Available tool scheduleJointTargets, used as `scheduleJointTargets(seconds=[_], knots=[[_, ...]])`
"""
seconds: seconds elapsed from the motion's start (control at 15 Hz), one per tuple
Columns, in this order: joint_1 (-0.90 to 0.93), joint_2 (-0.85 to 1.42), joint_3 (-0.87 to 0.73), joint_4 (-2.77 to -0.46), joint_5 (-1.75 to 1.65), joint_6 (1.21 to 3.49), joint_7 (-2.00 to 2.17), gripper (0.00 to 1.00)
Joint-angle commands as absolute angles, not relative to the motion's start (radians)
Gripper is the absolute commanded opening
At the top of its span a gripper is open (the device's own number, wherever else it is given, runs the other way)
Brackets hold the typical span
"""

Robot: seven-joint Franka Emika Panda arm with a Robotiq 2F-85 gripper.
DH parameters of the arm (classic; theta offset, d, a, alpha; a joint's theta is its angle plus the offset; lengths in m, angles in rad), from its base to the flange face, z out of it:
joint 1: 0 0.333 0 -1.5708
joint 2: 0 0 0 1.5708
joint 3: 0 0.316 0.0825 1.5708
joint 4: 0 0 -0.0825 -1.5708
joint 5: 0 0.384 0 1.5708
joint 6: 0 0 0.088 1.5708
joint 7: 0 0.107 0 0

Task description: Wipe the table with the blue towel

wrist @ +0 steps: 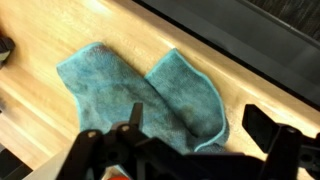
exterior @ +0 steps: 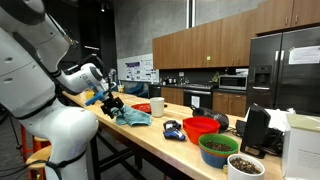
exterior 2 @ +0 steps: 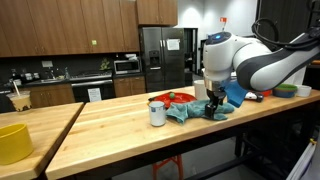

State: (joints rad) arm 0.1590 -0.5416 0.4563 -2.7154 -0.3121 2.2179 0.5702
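The gripper lowers and tilts onto the blue towel's near edge (exterior: pixel 119 117) (wrist: pixel 213 139) next.
The blue towel (wrist: pixel 150 90) lies crumpled and partly folded on the wooden table (wrist: pixel 50 115). It also shows in both exterior views (exterior: pixel 131 117) (exterior 2: pixel 186 112). My gripper (wrist: pixel 197 125) is open and hangs just above the towel's near edge, with one finger over the cloth and the other over bare wood. In the exterior views the gripper (exterior: pixel 112 103) (exterior 2: pixel 213 104) points down at the towel's end near the table edge. Nothing is held between the fingers.
A white cup (exterior 2: pixel 157 113) (exterior: pixel 157 106) stands beside the towel. A red plate (exterior 2: pixel 170 98) lies behind it. Further along the table are a blue object (exterior: pixel 173 129), a red bowl (exterior: pixel 200 127) and a green bowl (exterior: pixel 218 148). A yellow bowl (exterior 2: pixel 12 142) sits on another table.
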Motion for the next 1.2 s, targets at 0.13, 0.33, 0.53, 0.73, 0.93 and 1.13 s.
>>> scheduleJointTargets(seconds=[0.13,0.33,0.53,0.73,0.93,1.13], knots=[[0.151,-0.55,0.497,-2.765,-0.38,2.263,0.622,1.0],[0.142,-0.547,0.537,-2.799,-0.473,2.305,0.684,1.0],[0.13,-0.516,0.568,-2.773,-0.554,2.313,0.757,1.0],[0.132,-0.497,0.586,-2.772,-0.601,2.316,0.805,1.0],[0.133,-0.487,0.584,-2.775,-0.643,2.315,0.845,1.0],[0.138,-0.479,0.577,-2.779,-0.686,2.31,0.88,1.0]])
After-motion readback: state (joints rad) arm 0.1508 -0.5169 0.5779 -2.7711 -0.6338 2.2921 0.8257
